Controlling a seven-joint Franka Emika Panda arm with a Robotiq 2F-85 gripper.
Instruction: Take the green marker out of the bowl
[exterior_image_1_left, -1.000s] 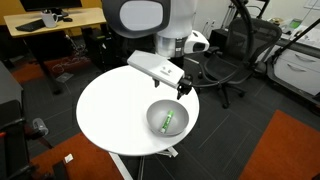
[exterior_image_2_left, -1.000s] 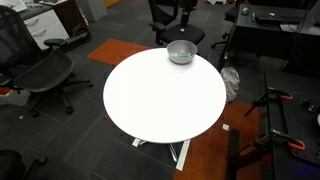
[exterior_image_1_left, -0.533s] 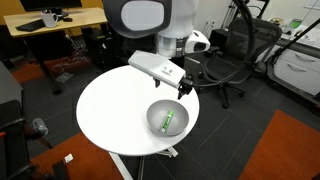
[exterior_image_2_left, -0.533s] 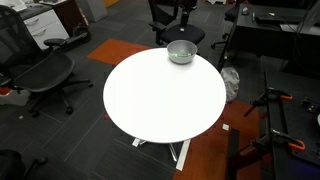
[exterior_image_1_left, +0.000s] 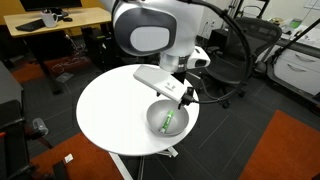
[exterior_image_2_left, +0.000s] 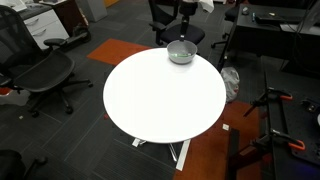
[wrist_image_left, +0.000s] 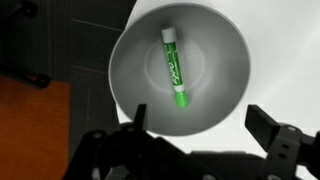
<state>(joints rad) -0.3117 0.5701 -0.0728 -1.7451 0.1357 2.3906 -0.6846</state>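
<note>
The gripper lowers past the bowl's rim onto the green marker's end next. The marker lies in the bowl's bottom with its bright green end (exterior_image_1_left: 170, 113) (wrist_image_left: 181, 99) nearest the fingers.
The green marker (wrist_image_left: 175, 69) lies in the bottom of the round silver-grey bowl (wrist_image_left: 225, 60), its lighter end pointing away from me in the wrist view. In an exterior view the bowl (exterior_image_1_left: 155, 116) sits at the near right edge of the white table (exterior_image_1_left: 110, 110) with the marker (exterior_image_1_left: 168, 122) inside. In an exterior view the bowl (exterior_image_2_left: 180, 53) is at the table's far edge. My gripper (wrist_image_left: 200, 125) is open and empty above the bowl; it also shows in an exterior view (exterior_image_1_left: 186, 98), just above the bowl's rim.
Office chairs (exterior_image_2_left: 45, 72) and desks (exterior_image_1_left: 50, 22) stand around the round table. An orange carpet patch (exterior_image_1_left: 290, 150) lies on the floor. The bowl sits close to the table's edge (wrist_image_left: 240, 20).
My arm has lowered towards the bowl; the gripper now hangs just above it. The bowl and marker have not moved.
</note>
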